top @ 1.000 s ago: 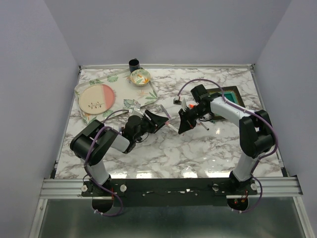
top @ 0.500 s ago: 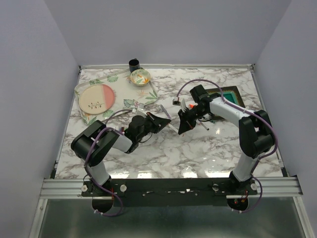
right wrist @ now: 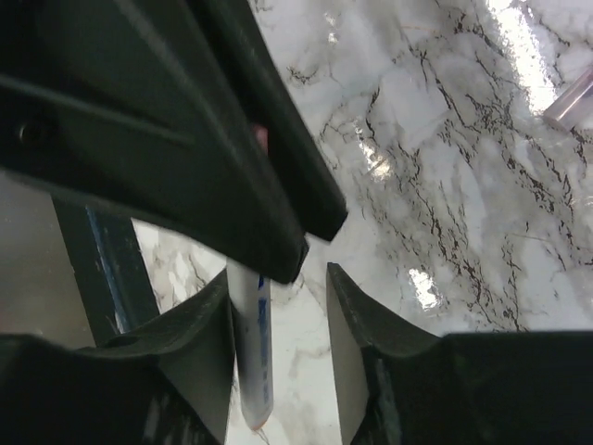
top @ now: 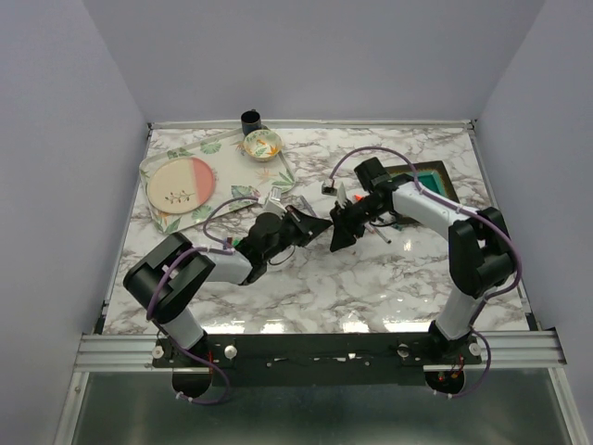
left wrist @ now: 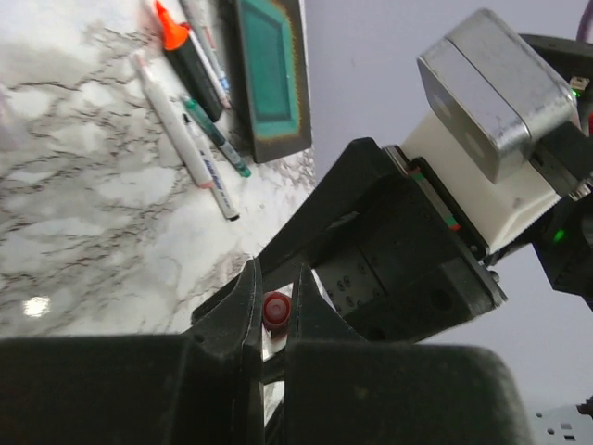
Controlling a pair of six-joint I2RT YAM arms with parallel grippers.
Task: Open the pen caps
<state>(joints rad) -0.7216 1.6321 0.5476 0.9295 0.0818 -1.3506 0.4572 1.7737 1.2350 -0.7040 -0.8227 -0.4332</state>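
Note:
The robot's right gripper straddles the body of the pen, so the left gripper should next pull the red cap to the left in the top view, then down, and let it go near the leaf-print tray.
My left gripper [left wrist: 276,278] [top: 320,226] is shut on the red pen cap [left wrist: 275,311] of a white pen [right wrist: 252,362] with blue print, held above the table's middle. The pen's body hangs between the fingers of my right gripper [right wrist: 278,306] [top: 341,237], which stands open; the pen leans on its left finger [right wrist: 208,334]. The two grippers meet tip to tip. More pens lie on the marble beyond: a black highlighter with a bare orange tip [left wrist: 171,26], a white pen [left wrist: 176,120] and a green-tipped one [left wrist: 218,139].
A dark-framed teal tray [top: 428,179] [left wrist: 269,74] sits at the right. At back left a leaf-print tray [top: 278,178] carries a pink plate [top: 181,184] and a small bowl [top: 262,144]; a dark cup [top: 250,120] stands behind. A pink pen [right wrist: 574,97] lies on the marble.
My left gripper moved right to the pen and shut on its red cap. My right gripper, shut on the pen before, has opened.

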